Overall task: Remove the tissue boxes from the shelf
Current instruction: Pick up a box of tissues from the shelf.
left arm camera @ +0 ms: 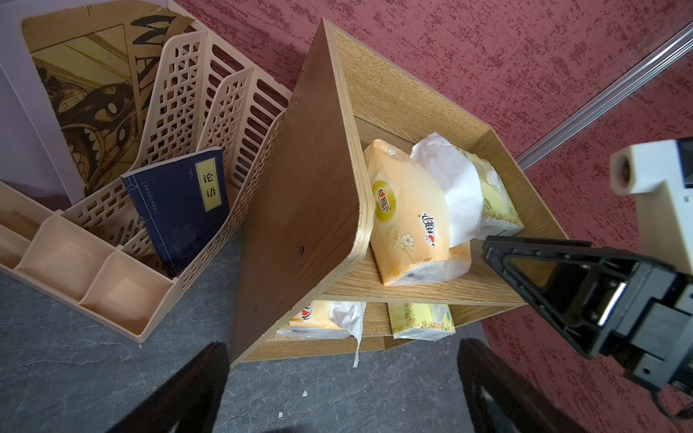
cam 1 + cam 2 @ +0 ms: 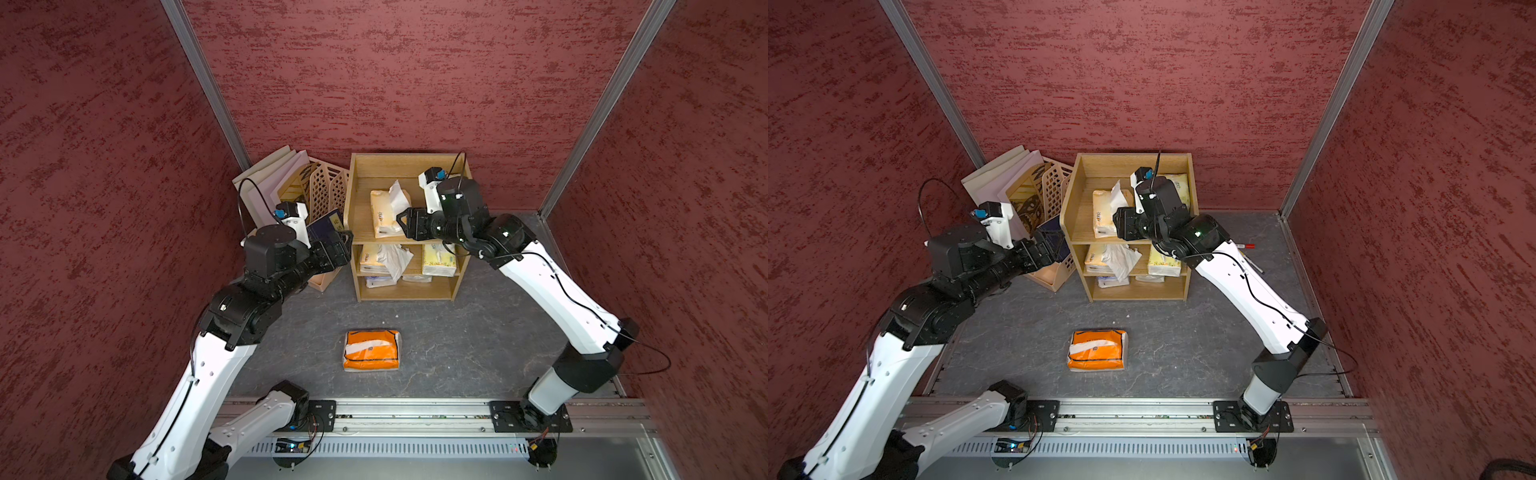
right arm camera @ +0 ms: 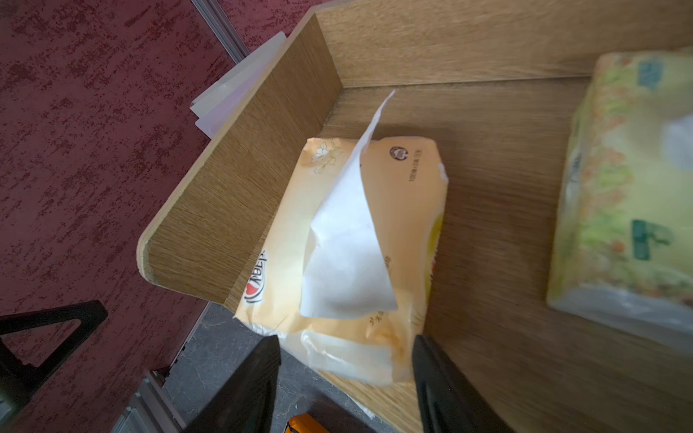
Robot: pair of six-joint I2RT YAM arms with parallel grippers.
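I will ease my right gripper a little lower next and close its fingers onto the cream pack's near corner (image 3: 398, 363), because that edge of the wrapper is between its open fingers.
The oak shelf (image 2: 405, 160) (image 2: 1133, 160) (image 1: 300, 187) (image 3: 243, 168) stands at the back. Its top tier carries a cream tissue pack (image 2: 384, 216) (image 2: 1102, 216) (image 1: 408, 210) (image 3: 405, 210) with a white tissue sticking up, and a yellow-green pack (image 2: 1181, 187) (image 3: 630, 187). More packs (image 2: 376, 257) (image 2: 438, 259) fill the lower tiers. An orange pack (image 2: 371, 350) (image 2: 1097, 350) lies on the table. My right gripper (image 2: 405, 224) (image 3: 345, 348) is open, and the cream pack's near end lies between its fingertips. My left gripper (image 2: 345, 245) (image 1: 345, 386) hangs open and empty by the shelf's left side.
A beige lattice file holder (image 2: 320, 195) (image 1: 180, 93) left of the shelf holds a dark blue book (image 1: 180, 202) and large sheets. Pens (image 2: 1246, 246) lie right of the shelf. Red walls close in on three sides, and a metal rail (image 2: 415, 411) runs along the front.
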